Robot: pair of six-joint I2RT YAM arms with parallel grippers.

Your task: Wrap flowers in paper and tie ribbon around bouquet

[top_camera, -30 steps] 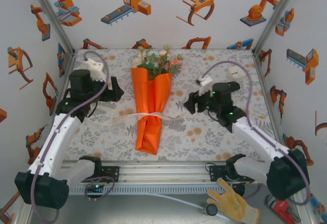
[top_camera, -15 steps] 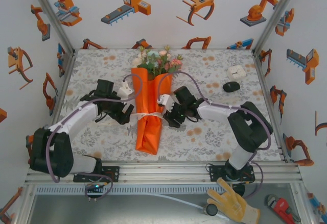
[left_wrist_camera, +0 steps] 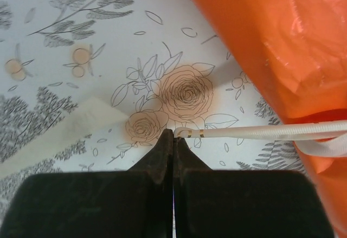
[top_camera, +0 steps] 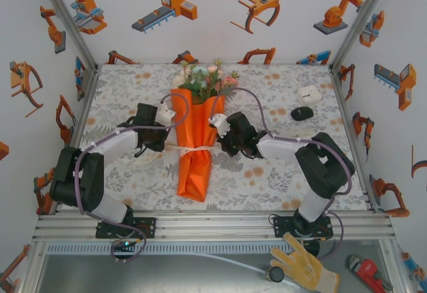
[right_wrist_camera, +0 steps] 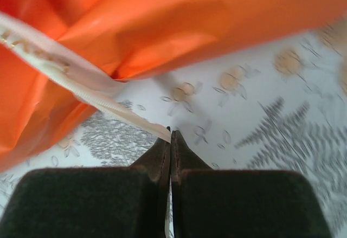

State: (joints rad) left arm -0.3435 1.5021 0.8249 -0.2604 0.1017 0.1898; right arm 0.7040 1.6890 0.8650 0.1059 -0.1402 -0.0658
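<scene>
My left gripper should next pull away from the cone toward the pale strip (top_camera: 141,157) (left_wrist_camera: 65,135) to tighten the ribbon, still loose at the cone's middle, then release its end.
The bouquet lies down the middle of the table: an orange paper (top_camera: 195,129) cone with the flowers (top_camera: 204,79) sticking out of its far, wide end. A cream ribbon (top_camera: 194,150) crosses the cone at its waist. My left gripper (top_camera: 169,146) sits just left of the cone, low on the cloth. In the left wrist view it (left_wrist_camera: 173,133) is shut on the ribbon (left_wrist_camera: 271,132) end, beside the paper (left_wrist_camera: 282,43). My right gripper (top_camera: 223,147) is just right of the cone. In the right wrist view it (right_wrist_camera: 171,135) is shut on the other ribbon (right_wrist_camera: 108,101) end, under the paper (right_wrist_camera: 190,21).
A small white box (top_camera: 309,94) and a black oval object (top_camera: 302,113) lie at the back right of the floral cloth. A pale strip (left_wrist_camera: 54,135) lies on the cloth left of my left gripper. A yellow glove (top_camera: 303,266) rests below the front rail.
Both arms swung in from the sides to the cone's waist. Their jaws, open half a second ago, have shut on the two ribbon ends.
</scene>
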